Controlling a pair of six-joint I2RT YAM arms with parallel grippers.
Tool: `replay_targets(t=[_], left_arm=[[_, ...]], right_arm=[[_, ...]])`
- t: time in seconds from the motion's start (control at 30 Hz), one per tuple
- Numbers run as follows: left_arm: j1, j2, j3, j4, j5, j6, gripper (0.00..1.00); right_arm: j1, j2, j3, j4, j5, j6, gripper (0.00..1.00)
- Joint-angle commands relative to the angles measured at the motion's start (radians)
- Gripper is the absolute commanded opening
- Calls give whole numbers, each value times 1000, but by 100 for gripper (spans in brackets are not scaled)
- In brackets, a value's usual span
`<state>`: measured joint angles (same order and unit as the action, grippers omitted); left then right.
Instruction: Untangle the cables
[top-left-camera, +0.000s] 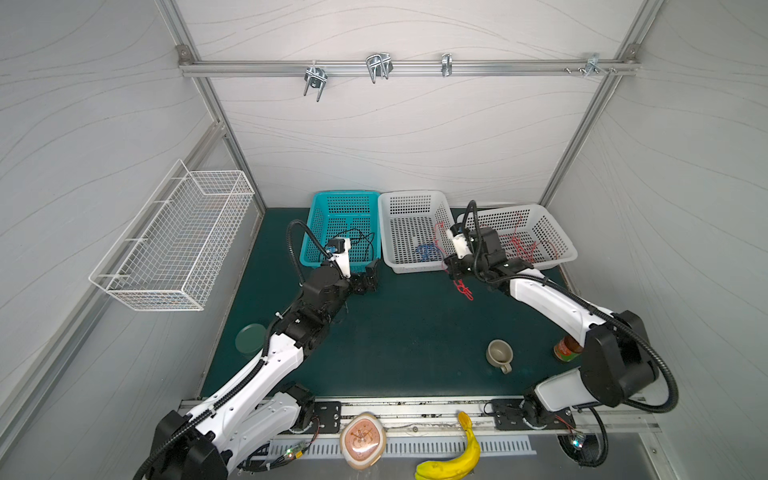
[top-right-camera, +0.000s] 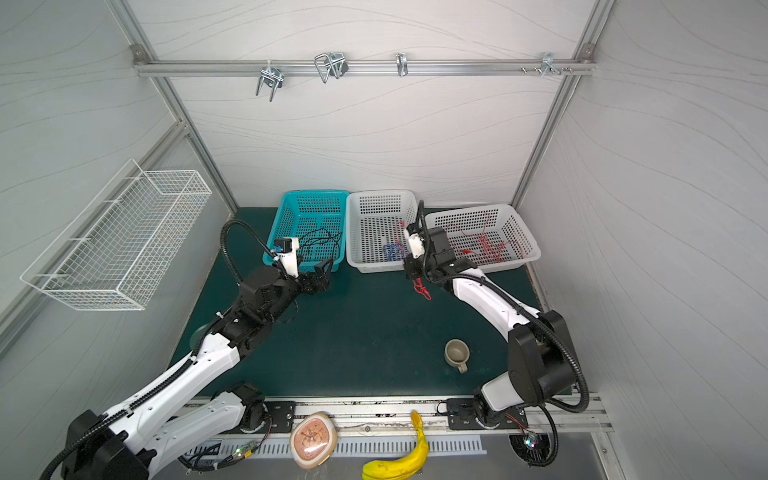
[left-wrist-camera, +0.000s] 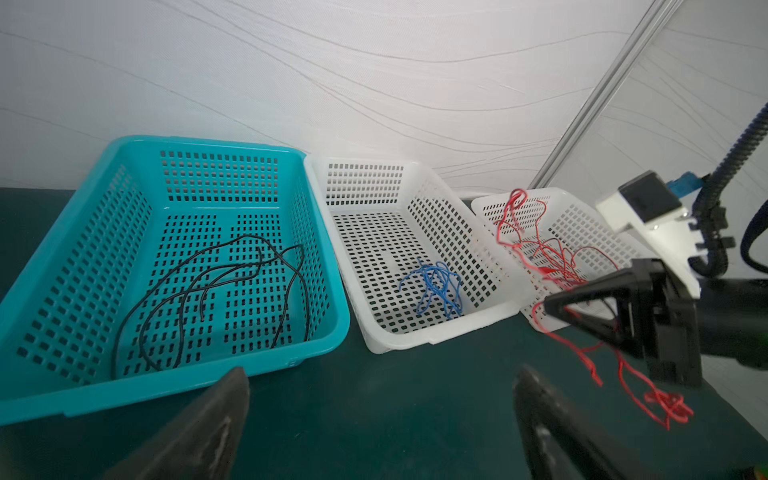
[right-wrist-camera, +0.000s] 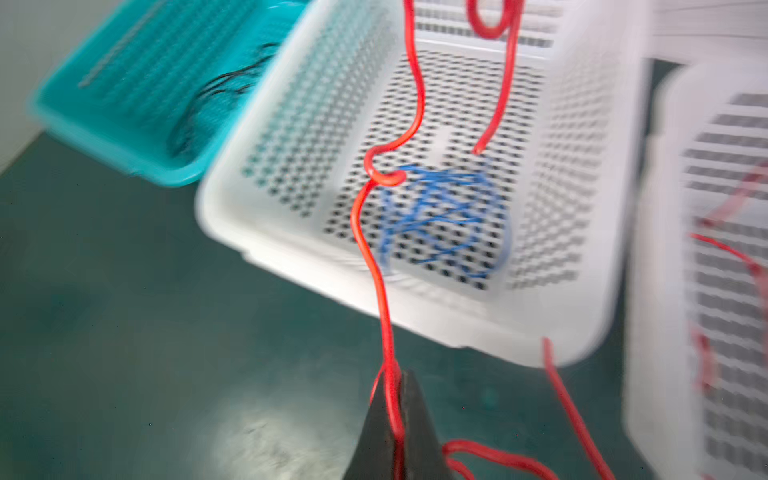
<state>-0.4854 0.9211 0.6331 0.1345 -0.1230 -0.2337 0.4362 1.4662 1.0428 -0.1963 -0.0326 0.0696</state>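
The basket of red cables is outward of my right gripper. My right gripper will turn and swing outward next, away from the blue cables, to release the clump (top-left-camera: 464, 289).
Three groups of cables lie sorted in baskets: black cables (left-wrist-camera: 232, 282) in the teal basket (top-left-camera: 345, 193), blue cables (left-wrist-camera: 436, 286) in the middle white basket (top-left-camera: 411, 268), red cables (top-left-camera: 523, 245) in the right white basket (top-left-camera: 561, 257). My right gripper (right-wrist-camera: 392, 374) is shut on a red cable (right-wrist-camera: 376, 266) in front of the white baskets. A knotted red clump (top-left-camera: 464, 289) hangs from it over the mat. My left gripper (left-wrist-camera: 382, 374) is open and holds nothing, just in front of the teal basket, over bare mat.
On the green mat (top-left-camera: 395, 340) stand a beige cup (top-left-camera: 498, 353) and a can (top-left-camera: 567, 349) at the right, and a green lid (top-left-camera: 250, 338) at the left. A wire basket (top-left-camera: 174, 241) hangs on the left wall. A banana (top-left-camera: 457, 453) lies beyond the front rail.
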Motion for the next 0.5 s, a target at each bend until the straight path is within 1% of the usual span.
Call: replay_targets(t=[0.0, 0.07, 0.2, 0.33, 0.47], left_arm=[[7, -24, -8, -26, -42, 19, 100], [8, -29, -10, -42, -54, 16, 100], [7, -40, -16, -63, -63, 10, 100], [9, -51, -24, -75, -68, 8, 100], [9, -56, -33, -85, -79, 5, 100]], right_arm=[[-89, -14, 44, -32, 158, 51, 0], [-146, 21, 85, -41, 170, 61, 0], [-218, 101, 156, -53, 243, 82, 0], [-280, 191, 222, -42, 201, 108, 0], [-292, 316, 322, -82, 215, 113, 0]])
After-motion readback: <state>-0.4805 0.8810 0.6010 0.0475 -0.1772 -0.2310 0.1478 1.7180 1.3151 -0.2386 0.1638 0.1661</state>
